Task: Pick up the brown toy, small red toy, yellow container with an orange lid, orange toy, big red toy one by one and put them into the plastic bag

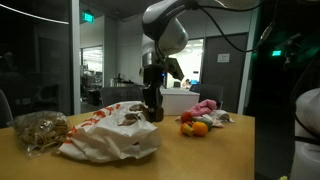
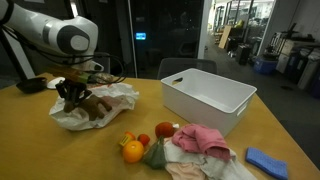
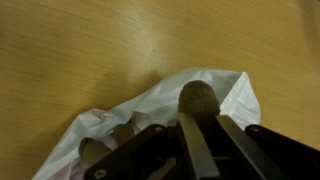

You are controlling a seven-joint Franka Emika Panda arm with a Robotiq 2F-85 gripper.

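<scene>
My gripper will next move across the bag's edge and go down into the white plastic bag's opening (image 2: 98, 102) (image 3: 150, 115), because the brown toy's rounded end still hangs over that edge.
My gripper (image 1: 153, 104) hangs just above the white plastic bag (image 1: 110, 138) and is shut on the brown toy (image 3: 197, 98), whose rounded end sticks out between the fingers in the wrist view. In an exterior view the gripper (image 2: 76, 93) holds the brown toy (image 2: 93, 109) low over the open bag (image 2: 118, 97). The bag also shows in the wrist view (image 3: 165, 100). The orange toy (image 2: 133, 151), small red toy (image 2: 143, 140) and big red toy (image 2: 165, 131) lie together on the table. The yellow container (image 2: 126, 139) is partly hidden beside them.
A white plastic bin (image 2: 208, 100) stands on the wooden table. A pink cloth (image 2: 200, 140) and a grey-green cloth lie beside the toys. A blue object (image 2: 266, 162) lies near the table edge. A clear bag with brown contents (image 1: 40, 128) sits beyond the white bag.
</scene>
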